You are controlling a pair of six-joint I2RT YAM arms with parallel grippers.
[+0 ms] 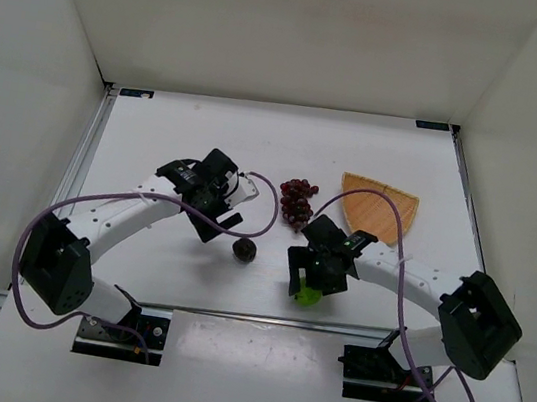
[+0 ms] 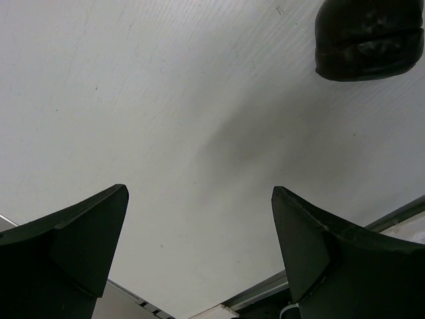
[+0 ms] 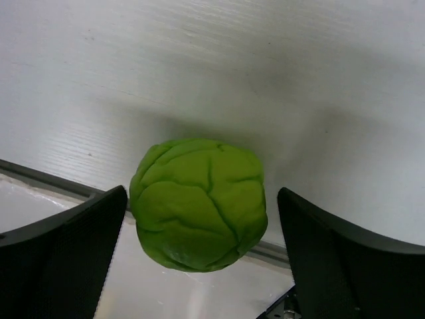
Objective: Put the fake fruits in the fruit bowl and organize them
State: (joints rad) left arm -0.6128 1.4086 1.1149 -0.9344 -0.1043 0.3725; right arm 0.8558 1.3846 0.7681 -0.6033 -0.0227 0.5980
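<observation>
I will move my left gripper to the right in the top view next, until its open fingers are on both sides of the near-black round fruit (image 1: 244,249), because the near-black fruit is still beside them.
The bright green round cabbage (image 1: 309,294) lies on the white table by its near edge. My right gripper (image 1: 307,280) hangs over it; in the right wrist view the jaws (image 3: 202,199) stand open on either side of the cabbage (image 3: 199,203), not closed on it. The near-black round fruit (image 1: 244,249) lies just right of my left gripper (image 1: 219,222), which is open and empty (image 2: 199,199); the fruit shows at that view's top right (image 2: 368,40). The dark red grape bunch (image 1: 297,201) lies on the table left of the woven tan fruit bowl (image 1: 379,205), which holds nothing.
White walls enclose the table on three sides. A metal rail (image 1: 261,316) runs along the near edge, just in front of the green cabbage. Purple cables (image 1: 263,223) loop off both arms; the right arm's cable crosses over the bowl.
</observation>
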